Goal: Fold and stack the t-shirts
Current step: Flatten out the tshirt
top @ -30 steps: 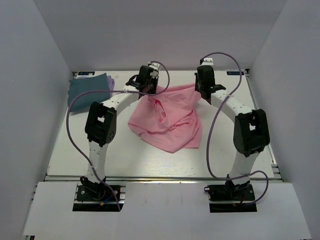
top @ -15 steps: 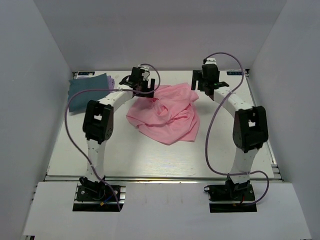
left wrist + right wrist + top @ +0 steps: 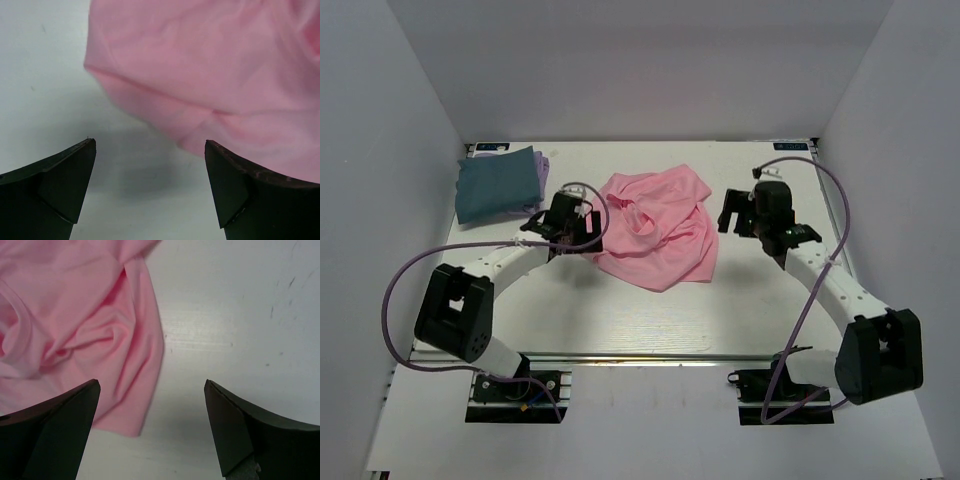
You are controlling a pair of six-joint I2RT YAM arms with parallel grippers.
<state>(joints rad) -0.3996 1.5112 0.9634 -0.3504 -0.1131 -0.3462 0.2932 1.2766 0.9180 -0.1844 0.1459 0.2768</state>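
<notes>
I should next move my left gripper down onto the folded edge of the pink t-shirt, since that edge borders bare table and reaches in between the gripper's open fingers.
A light pink t-shirt lies crumpled in a heap at the middle of the table, also filling the upper right of the left wrist view and the left of the right wrist view. A dark teal-blue t-shirt lies folded at the back left, with a sliver of pale lavender t-shirt showing at its right edge. My left gripper stands open just left of the pink heap, holding nothing. To the heap's right, my right gripper is open and empty over bare table.
White walls close in the table at the back and on both sides. Purple cables loop from each arm. The teal-blue shirt lies close behind the left arm's forearm.
Both grippers opened and let go of the pink t-shirt, which dropped into a heap. Both arms then drew back from the far edge toward the near side, outward of the shirt.
</notes>
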